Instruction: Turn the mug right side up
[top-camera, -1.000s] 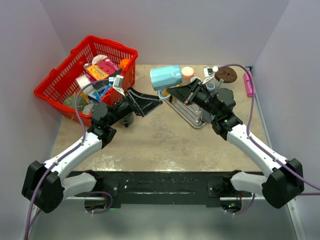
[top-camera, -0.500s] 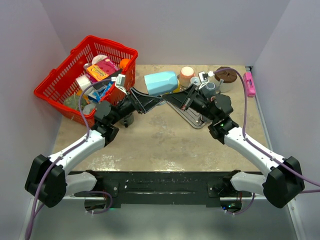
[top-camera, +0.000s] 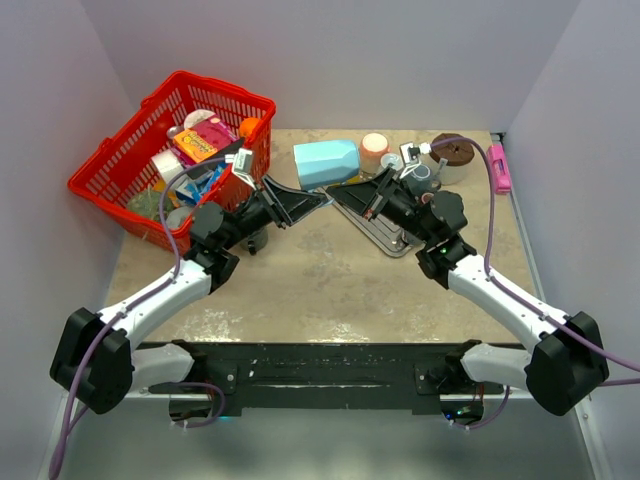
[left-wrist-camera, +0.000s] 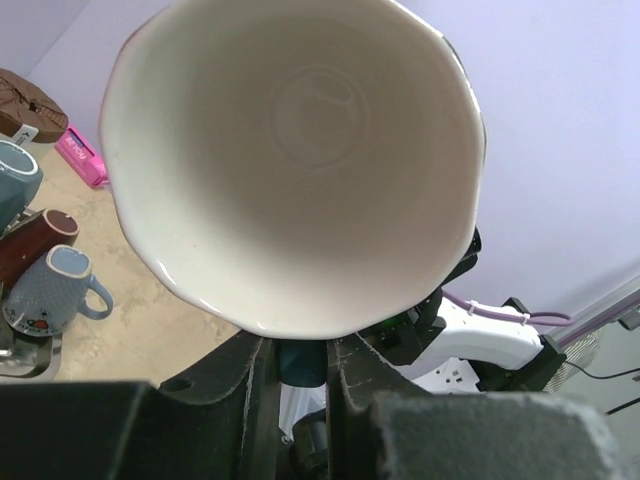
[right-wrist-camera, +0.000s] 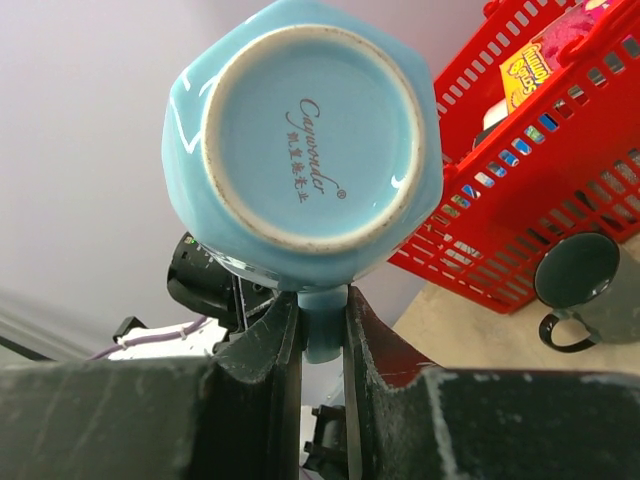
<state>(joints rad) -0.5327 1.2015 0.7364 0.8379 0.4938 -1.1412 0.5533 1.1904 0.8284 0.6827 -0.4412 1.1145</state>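
Observation:
The light blue mug hangs on its side, so next I need to turn my left gripper fingers-down, lower it to the bare tabletop (top-camera: 290, 231) beside the dark mug and release.
A light blue mug (top-camera: 326, 163) hangs on its side above the back of the table, between both arms. In the left wrist view its white inside (left-wrist-camera: 300, 150) faces the camera, and my left gripper (left-wrist-camera: 302, 350) is shut on the handle below the rim. The right wrist view shows the mug's printed base (right-wrist-camera: 305, 130), with my right gripper (right-wrist-camera: 322, 310) shut on the same handle. From above, the left gripper (top-camera: 316, 200) and right gripper (top-camera: 336, 192) meet tip to tip under the mug.
A red basket (top-camera: 105, 150) full of packets stands back left, with a dark mug (top-camera: 255, 240) beside it. A metal rack (top-camera: 385, 235) with mugs (left-wrist-camera: 60, 290) lies right of centre. A small orange cup (top-camera: 375, 145), a brown disc (top-camera: 452, 150) and a pink item (top-camera: 497, 168) line the back right.
The right arm carried the mug left toward the left gripper and tipped it more level. The left gripper, open a second ago, has closed on the handle.

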